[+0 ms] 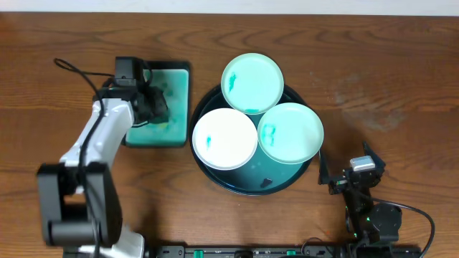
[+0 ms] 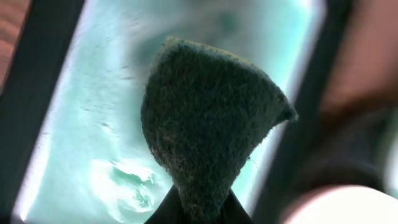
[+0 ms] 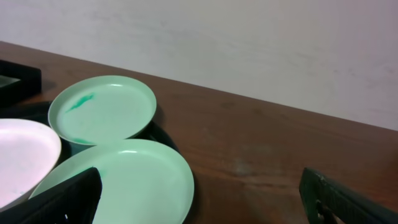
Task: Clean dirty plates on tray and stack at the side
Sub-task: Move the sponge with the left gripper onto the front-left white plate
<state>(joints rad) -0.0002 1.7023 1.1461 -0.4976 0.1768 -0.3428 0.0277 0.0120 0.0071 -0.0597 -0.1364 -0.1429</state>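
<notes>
The dark green sponge (image 2: 211, 124) is already lifted off the dish by my left gripper, and should next be carried over and lowered onto the white plate (image 1: 225, 139) on the tray, which has a smear on it.
Three small plates sit on the round black-rimmed tray (image 1: 237, 183): a mint plate (image 1: 252, 82) at the back with a teal smear, a white plate (image 1: 225, 139) at front left with a small smear, and a pale green plate (image 1: 290, 132) at the right with smears. My left gripper (image 1: 154, 104) is over the green sponge dish (image 1: 172, 129), shut on a dark green sponge (image 2: 211, 124). My right gripper (image 1: 348, 179) is held open and empty above the table, right of the tray. In the right wrist view the mint plate (image 3: 102, 109) and the pale green plate (image 3: 130, 180) show.
The rectangular sponge dish stands left of the tray, its wet teal bottom (image 2: 93, 143) showing under the sponge. A small dark bit (image 1: 265, 182) lies on the tray's front. Bare wood table (image 1: 387, 93) lies right of the tray.
</notes>
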